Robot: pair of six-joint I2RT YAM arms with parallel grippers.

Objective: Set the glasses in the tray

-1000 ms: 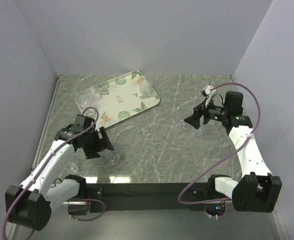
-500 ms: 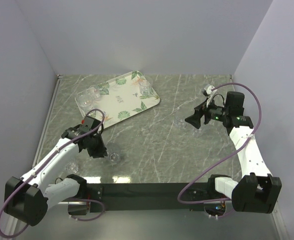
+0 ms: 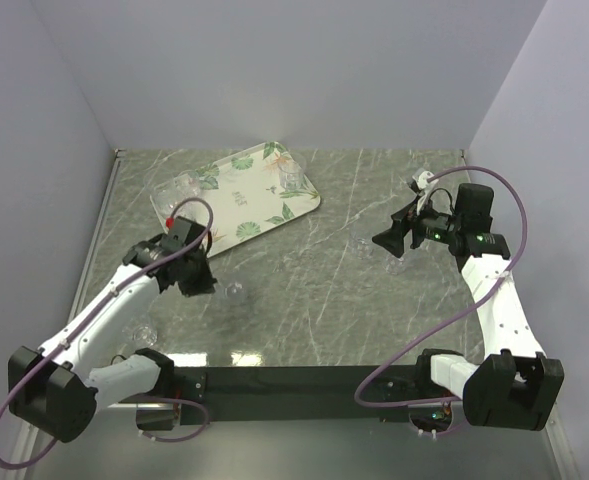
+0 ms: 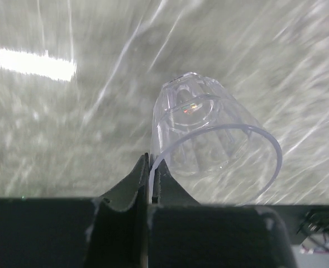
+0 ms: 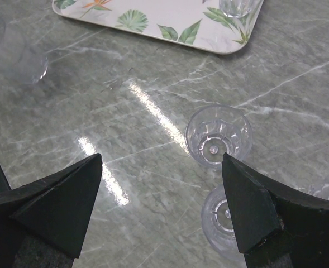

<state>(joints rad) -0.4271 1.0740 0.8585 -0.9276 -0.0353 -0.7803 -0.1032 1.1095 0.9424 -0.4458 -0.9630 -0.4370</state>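
The tray's leaf print (image 3: 213, 178) beside the corner glasses is in an empty part of the tray, so my left gripper will next move outward, then down over it and release the glass.
My left gripper (image 4: 151, 169) is shut on the rim of a clear glass (image 4: 209, 139); one finger is inside the rim and one outside. From above, this gripper (image 3: 212, 284) and its glass (image 3: 232, 292) are at left of centre, just in front of the leaf-printed tray (image 3: 244, 205). The tray carries glasses at its left corner (image 3: 182, 188) and near its right end (image 3: 292, 180). My right gripper (image 5: 161, 190) hangs open over two standing glasses (image 5: 218, 135) (image 5: 225, 220). It shows at mid right from above (image 3: 386, 243).
Another glass (image 3: 144, 332) stands near the left arm's base. A further glass (image 5: 326, 190) shows at the right edge of the right wrist view. Grey walls close in the marble table (image 3: 304, 290) at left, back and right.
The left gripper closed on the glass's rim and carried it away from the near edge toward the tray. The right arm has hardly moved.
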